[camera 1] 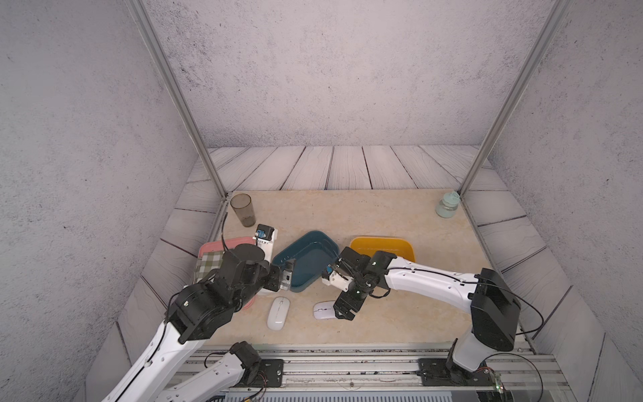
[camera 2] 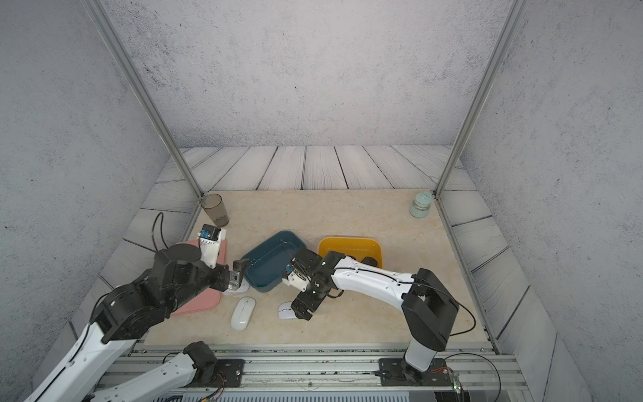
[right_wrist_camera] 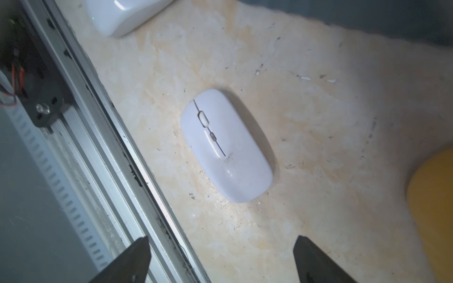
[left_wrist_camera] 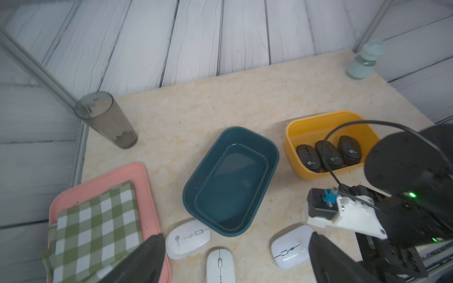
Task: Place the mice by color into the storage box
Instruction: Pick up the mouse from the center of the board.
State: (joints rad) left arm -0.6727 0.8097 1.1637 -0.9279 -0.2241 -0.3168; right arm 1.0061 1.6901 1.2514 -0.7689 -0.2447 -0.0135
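I need to line up my right gripper by turning it, then lower it around the middle of the nearest white mouse [camera 1: 326,309] [right_wrist_camera: 227,147]. The mouse lies below it, at a slant to the open fingers.
Three white mice lie on the beige table in front of the empty dark blue box [left_wrist_camera: 274,156]: one at its near corner [left_wrist_camera: 187,239], one nearer the front edge [left_wrist_camera: 220,264], one to the right [left_wrist_camera: 289,246]. Three black mice [left_wrist_camera: 328,156] lie side by side in the yellow box [left_wrist_camera: 318,117]. My left gripper [camera 1: 286,274] hovers open and empty at the blue box's near left corner, above the first white mouse [camera 2: 240,288]. Just right of the right-hand white mouse [right_wrist_camera: 226,145], my right gripper [camera 1: 343,312] hangs open, pointing down, with nothing between its fingers.
A pink tray [camera 1: 208,247] with a green checked cloth lies under my left arm. A smoky tumbler [camera 1: 242,210] stands at the back left, a pale green bottle [camera 1: 447,205] at the back right. The metal rail [camera 1: 313,369] runs along the table's front edge.
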